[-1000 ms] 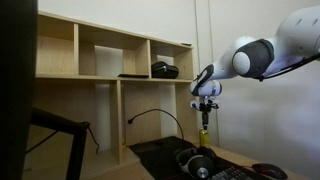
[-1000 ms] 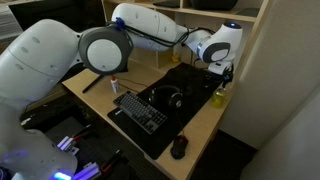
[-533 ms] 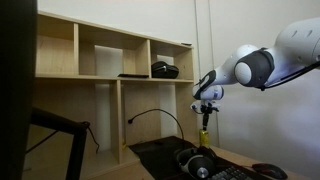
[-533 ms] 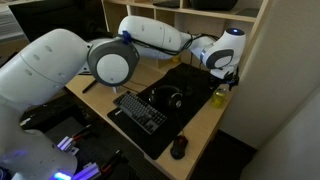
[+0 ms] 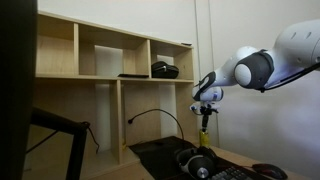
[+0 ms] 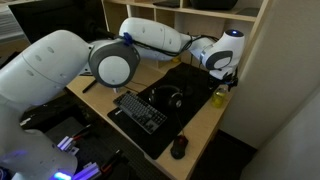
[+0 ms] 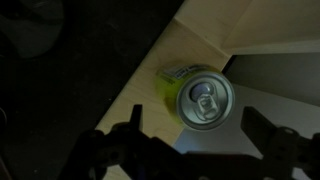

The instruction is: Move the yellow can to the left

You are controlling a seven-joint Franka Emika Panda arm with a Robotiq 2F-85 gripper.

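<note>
My gripper will next go down over the yellow can's silver top (image 6: 219, 92) (image 7: 206, 100) and bring its open fingers along both sides, as the can still stands just below them.
The yellow can (image 7: 200, 98) stands upright on the light wooden desk, seen from above in the wrist view with its silver top and pull tab. It also shows in both exterior views (image 5: 203, 137) (image 6: 219, 96), near the desk's edge by the shelf unit. My gripper (image 7: 195, 135) is open and hangs straight above the can, its two dark fingers on either side of and below the can in the wrist view. In the exterior views the gripper (image 5: 205, 108) (image 6: 224, 74) sits a little above the can, not touching it.
A black desk mat (image 6: 165, 85) holds headphones (image 6: 166, 97) and a keyboard (image 6: 140, 110). A mouse (image 6: 179, 147) lies near the desk's front corner. A wooden shelf unit (image 5: 100, 60) with a dark object (image 5: 165, 70) stands behind.
The arm shifted slightly between one second ago and half a second ago; since then nothing has visibly moved. The can stays in place.
</note>
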